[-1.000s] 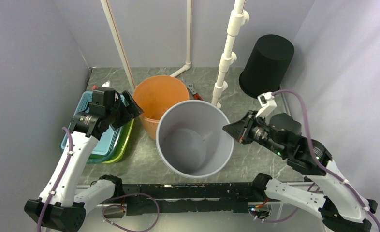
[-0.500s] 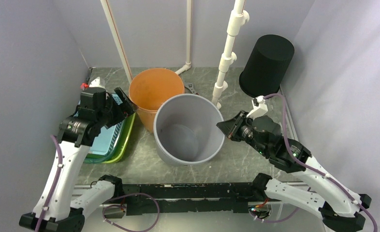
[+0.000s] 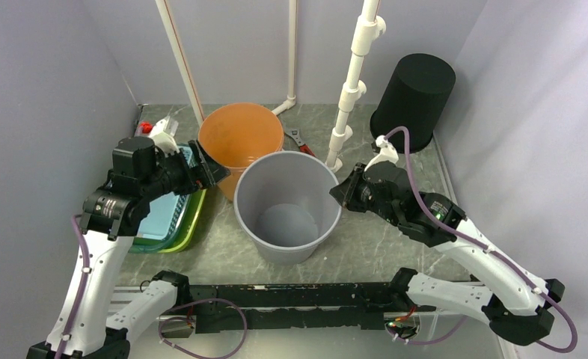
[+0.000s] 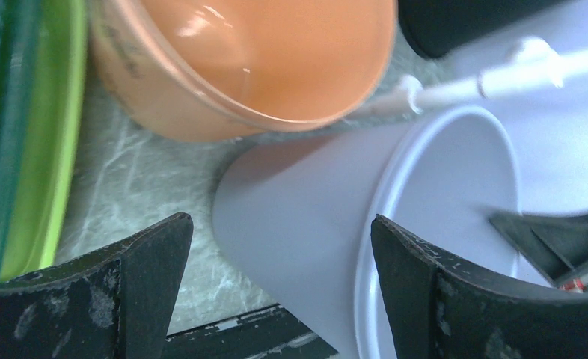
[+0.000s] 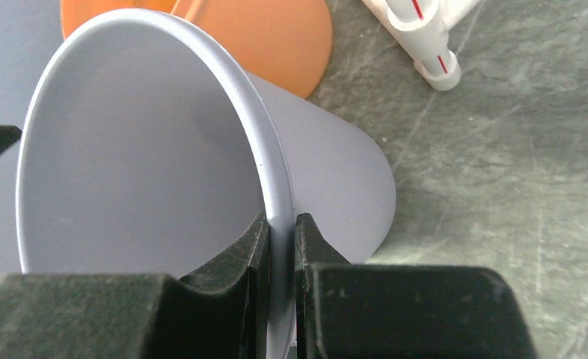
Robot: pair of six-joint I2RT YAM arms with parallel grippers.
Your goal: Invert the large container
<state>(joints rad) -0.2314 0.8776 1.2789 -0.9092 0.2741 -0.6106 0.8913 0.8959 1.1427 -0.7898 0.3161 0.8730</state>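
Note:
I will next pull the grey container in my right gripper back onto the bare near side of the tabletop and let go of the container's rim, because the orange bucket crowds the far side of the grey container.
The large container (image 3: 287, 217) is a grey bucket standing mouth up in the middle of the table, also seen in the left wrist view (image 4: 306, 217) and the right wrist view (image 5: 149, 164). My right gripper (image 3: 338, 191) is shut on its right rim, one finger inside and one outside the wall (image 5: 281, 221). My left gripper (image 3: 205, 168) hangs open just left of the container's upper left rim, beside the orange bucket. Its jaws stand wide apart above the container's outer wall (image 4: 280, 224), touching nothing.
An orange bucket (image 3: 239, 138) stands right behind the container, touching or nearly so. A black bucket (image 3: 413, 101) sits upside down at the back right. White pipes (image 3: 348, 97) rise behind. Stacked blue and green baskets (image 3: 164, 224) lie left. A red-handled tool (image 3: 300, 142) lies near the pipes.
The grey container, held by the right gripper, has come down and shifted left and back. The left gripper drew back left, then returned toward the container's rim.

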